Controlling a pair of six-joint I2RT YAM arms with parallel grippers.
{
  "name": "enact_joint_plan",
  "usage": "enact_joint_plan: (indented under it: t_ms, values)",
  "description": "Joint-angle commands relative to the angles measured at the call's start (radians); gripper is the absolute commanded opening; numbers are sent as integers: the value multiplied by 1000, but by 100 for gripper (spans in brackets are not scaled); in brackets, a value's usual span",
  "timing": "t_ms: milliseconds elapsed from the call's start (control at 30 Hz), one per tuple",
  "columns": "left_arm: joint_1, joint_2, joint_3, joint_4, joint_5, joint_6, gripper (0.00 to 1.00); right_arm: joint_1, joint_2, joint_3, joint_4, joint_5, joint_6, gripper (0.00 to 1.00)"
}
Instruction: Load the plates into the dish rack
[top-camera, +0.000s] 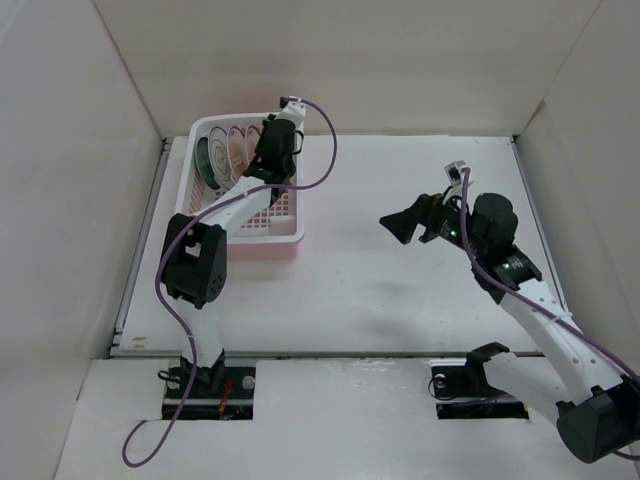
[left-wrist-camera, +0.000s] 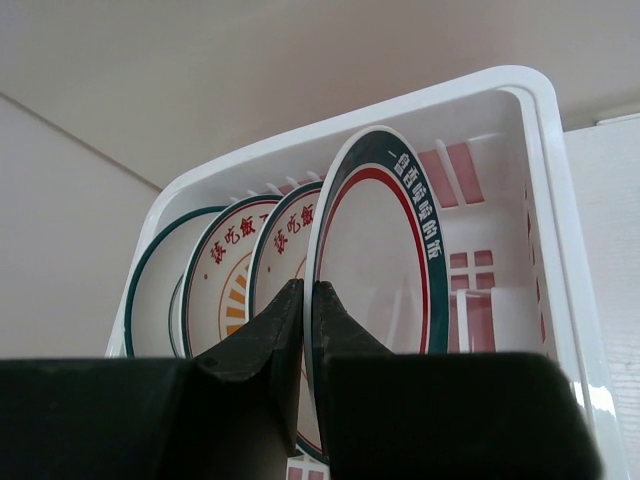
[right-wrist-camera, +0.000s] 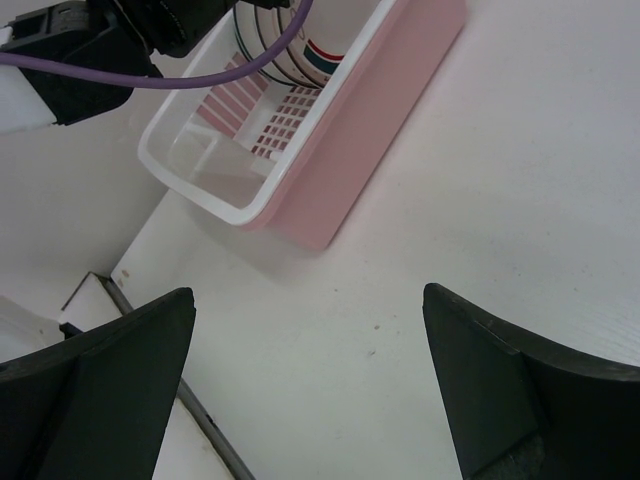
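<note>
I need to lower the dark-ringed plate deeper into the rack with my left gripper and then let go of its rim, because it stands higher than the sunburst plates beside it.
The pink dish rack (top-camera: 268, 228) with a white rim (left-wrist-camera: 540, 120) stands at the table's back left. Several plates stand upright in it in a row: a dark green one (top-camera: 204, 160) at the left end, a green-rimmed one (left-wrist-camera: 150, 290), and two with orange sunbursts (left-wrist-camera: 225, 280) (left-wrist-camera: 283, 235). My left gripper (left-wrist-camera: 308, 288) reaches into the rack (top-camera: 272, 150). It is shut on the rim of the white plate with dark rings (left-wrist-camera: 385, 250), upright at the right of the row. That plate's lower edge is hidden. My right gripper (top-camera: 405, 225) is open and empty above the bare table (right-wrist-camera: 310, 300).
The left arm and its purple cable (right-wrist-camera: 200, 75) cross over the rack's near end. The rack's near half (left-wrist-camera: 475, 280) holds no plates. White walls close in the table at the back and sides. A metal rail (right-wrist-camera: 190, 420) runs along the table's left edge.
</note>
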Motion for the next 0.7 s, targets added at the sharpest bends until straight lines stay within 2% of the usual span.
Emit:
enact_joint_plan:
  t_ms: [0,433,667]
  values:
    - [1,-37,48,81,-23,-18,0,14,3,8,29,2,-15,100]
    - [1,-17,25,8,-13,-92,0,23,3,8,29,2,-15,100]
    - [1,1,66,-126,12,-150,0,23,3,8,38,2,-15,100]
